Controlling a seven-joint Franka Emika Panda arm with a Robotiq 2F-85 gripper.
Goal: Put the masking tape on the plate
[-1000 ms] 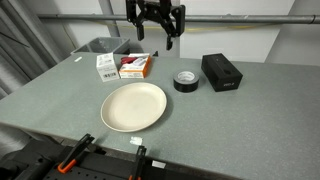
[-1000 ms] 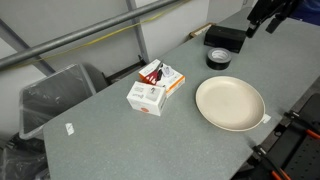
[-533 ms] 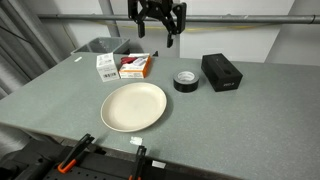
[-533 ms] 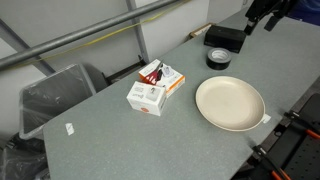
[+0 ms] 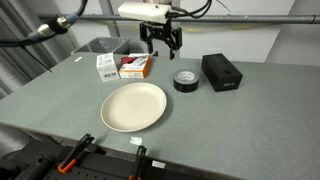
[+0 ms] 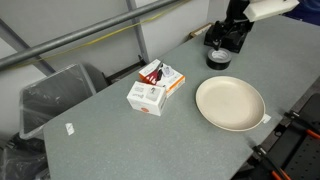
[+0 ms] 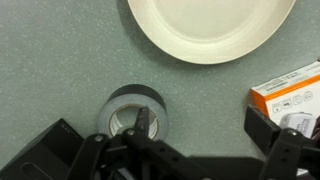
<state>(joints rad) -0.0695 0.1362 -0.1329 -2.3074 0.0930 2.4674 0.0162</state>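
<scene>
I need to lower my gripper toward the black box next, to the masking tape below it, with my fingers on both sides of its rim facing the orange box point(image 7: 161, 117), where the table is clear.
The masking tape point(image 5: 185, 81) is a small black roll lying flat on the grey table, next to the black box; it also shows in an exterior view point(image 6: 218, 60) and in the wrist view point(image 7: 135, 108). The cream plate point(image 5: 133, 106) lies nearer the table's front edge, apart from the tape, and shows in an exterior view point(image 6: 230, 103) and the wrist view point(image 7: 212, 25). My gripper point(image 5: 163, 45) hangs open and empty above the table, a little beside and above the tape point(image 6: 229, 42). In the wrist view point(image 7: 205, 130) one finger overlaps the roll.
A black rectangular box point(image 5: 221, 71) sits beside the tape. An orange box point(image 5: 135, 67) and a white box point(image 5: 107, 66) stand by a grey bin point(image 5: 100, 46). Clamps point(image 5: 72, 155) sit at the table's front edge.
The arm has come down and shifted towards the tape. The gripper stays open. The tape and plate have not moved.
</scene>
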